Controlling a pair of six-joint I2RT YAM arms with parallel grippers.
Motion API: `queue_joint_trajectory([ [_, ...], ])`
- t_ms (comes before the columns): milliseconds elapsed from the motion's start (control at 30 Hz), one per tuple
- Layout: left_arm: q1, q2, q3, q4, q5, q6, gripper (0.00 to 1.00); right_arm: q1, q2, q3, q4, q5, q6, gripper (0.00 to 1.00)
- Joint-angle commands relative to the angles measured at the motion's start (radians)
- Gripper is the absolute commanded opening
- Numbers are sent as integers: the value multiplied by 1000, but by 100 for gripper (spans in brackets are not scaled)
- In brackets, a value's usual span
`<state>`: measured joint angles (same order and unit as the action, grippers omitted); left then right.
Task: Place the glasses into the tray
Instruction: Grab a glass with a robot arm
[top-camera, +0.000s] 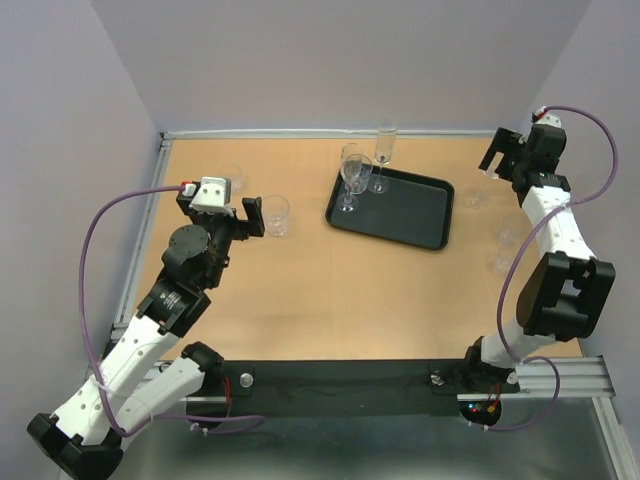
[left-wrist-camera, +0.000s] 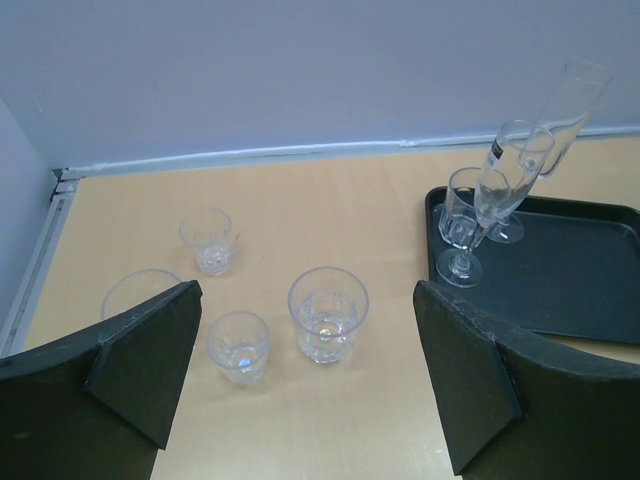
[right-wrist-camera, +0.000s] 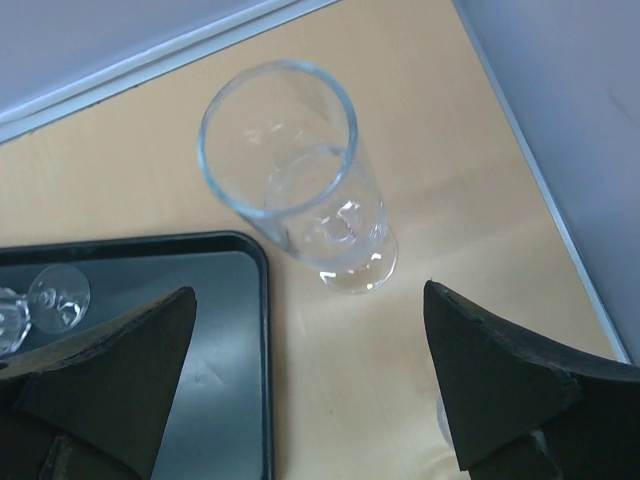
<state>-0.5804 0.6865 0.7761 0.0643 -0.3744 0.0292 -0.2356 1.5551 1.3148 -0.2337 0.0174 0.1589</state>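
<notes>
The tall clear glass is further outward than my right gripper. My right gripper needs to move outward next until its fingers are on both sides of the tall clear glass's upper part, and then close.
The black tray (top-camera: 400, 215) lies at the far middle of the table. Two stemmed glasses (top-camera: 350, 175) and a tumbler (top-camera: 383, 150) stand at its far left end; they also show in the left wrist view (left-wrist-camera: 462, 225). My left gripper (top-camera: 235, 205) is open and empty above the table, left of the tray. A large tumbler (left-wrist-camera: 327, 313) and a small one (left-wrist-camera: 240, 345) stand just ahead of it (left-wrist-camera: 305, 390). My right gripper (top-camera: 503, 160) is open and empty at the far right. A tall straight glass (right-wrist-camera: 300, 180) stands ahead of it (right-wrist-camera: 305, 380), beside the tray's corner (right-wrist-camera: 262, 300).
Two more tumblers (left-wrist-camera: 207, 240) stand further left, one (left-wrist-camera: 140, 290) partly hidden by my left finger. Faint clear glasses (top-camera: 503, 250) stand near the right arm. The walls enclose the table on three sides, with a metal rail (top-camera: 150, 230) along the left edge.
</notes>
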Motion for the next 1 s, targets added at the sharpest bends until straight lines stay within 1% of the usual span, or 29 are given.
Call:
queue_joint_trajectory([
  [0,7,-19,-1,58,0,2,99,-5,46,98,109,59,-2,100],
  [267,7,-15,-3,58,0,3,99,-5,169,208,134,26,-67,100],
  [467,7,-13,-3,58,0,5,99,-5,206,250,143,7,-84,98],
  [667,7,-11,-3,58,2,3,99,-5,211,248,151,1,-82,92],
  [700,7,-12,-3,58,3,3,99,-5,209,245,152,1,-85,89],
  [767,7,-12,-3,57,3,3,99,-5,207,244,158,-2,-93,88],
  [800,7,-12,-3,58,2,3,99,-5,207,241,158,-2,-99,84],
  [833,5,-10,-1,58,2,3,99,-5,206,241,163,0,-101,83],
  [933,7,-13,-3,57,3,3,99,-5,204,242,169,-4,-107,73],
  [967,7,-15,-3,57,3,3,99,-5,204,241,171,-4,-107,73],
])
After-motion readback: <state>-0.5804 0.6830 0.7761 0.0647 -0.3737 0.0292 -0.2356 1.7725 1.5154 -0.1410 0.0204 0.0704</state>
